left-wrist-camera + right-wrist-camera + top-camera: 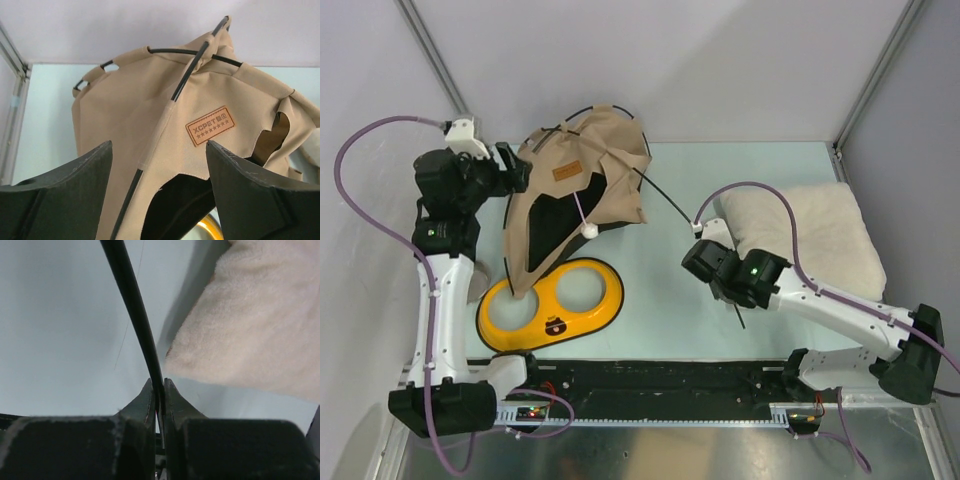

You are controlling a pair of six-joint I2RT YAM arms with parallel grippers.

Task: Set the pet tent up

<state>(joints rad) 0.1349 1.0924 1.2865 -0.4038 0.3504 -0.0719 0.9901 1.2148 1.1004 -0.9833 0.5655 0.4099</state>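
My right gripper holds the pole, which slants toward the pillow, so I will swing the gripper back toward the table's front edge (626,346) beside the feeder and let go of the pole there.
The tan pet tent (585,185) lies slumped at the back left of the table, its dark floor facing the front and its white pom-pom (588,231) hanging down. Its lower edge overlaps the yellow feeder. One thin black pole (665,200) sticks out of it to the right. My right gripper (698,240) is shut on that pole (135,310), which runs between the shut fingers (158,385). My left gripper (515,170) is open beside the tent's left side. In the left wrist view (159,150) the fabric, a sleeved pole (187,75) and the brown label (210,125) show between its fingers, not gripped.
A yellow double-bowl feeder (550,303) lies at the front left, partly under the tent. A cream fluffy pillow (815,240) lies at the right, close to my right gripper, and shows in the right wrist view (250,325). Walls close the back and sides.
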